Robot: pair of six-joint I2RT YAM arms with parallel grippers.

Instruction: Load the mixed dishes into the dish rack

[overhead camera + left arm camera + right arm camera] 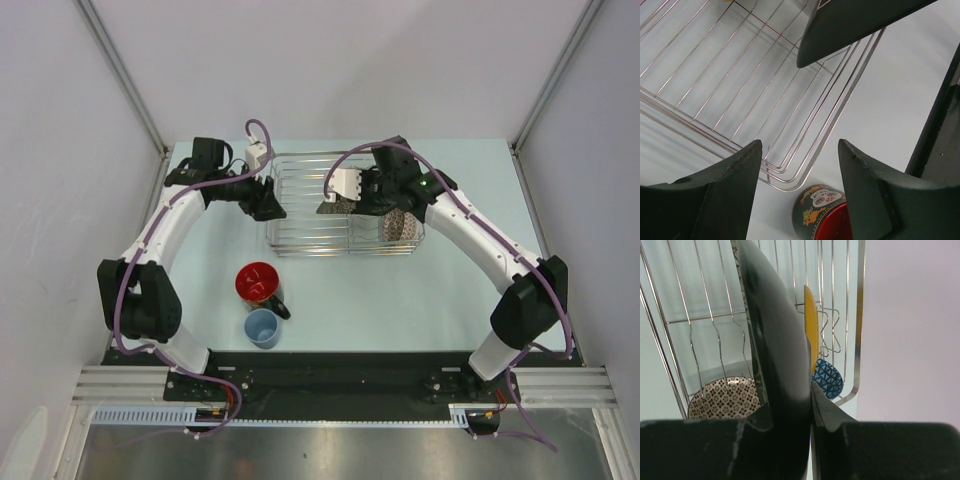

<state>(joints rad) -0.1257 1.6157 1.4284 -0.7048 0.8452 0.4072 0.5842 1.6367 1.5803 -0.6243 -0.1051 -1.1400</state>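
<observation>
My right gripper holds the dark square plate on edge. Next it will lower over the rack and take the plate down between the wires.
The silver wire dish rack (300, 215) stands at the table's middle back. My right gripper (368, 200) is shut on the dark square plate (333, 207), held on edge over the rack; in the right wrist view the plate (775, 340) fills the space between the fingers of that gripper (790, 400). In the rack are the yellow plate (811, 325), the blue-patterned bowl (827, 377) and the pinkish-beige bowl (727, 397), which also shows from above (400, 225). My left gripper (268, 200) is open and empty at the rack's left side. The skull mug (258, 283) and the light-blue cup (262, 327) stand on the table.
In the left wrist view the rack's corner (790, 175) lies just beyond the open gripper (800, 150), with the mug (820, 212) below it and the dark plate (850, 25) above. Grey walls and metal posts close in the table's sides.
</observation>
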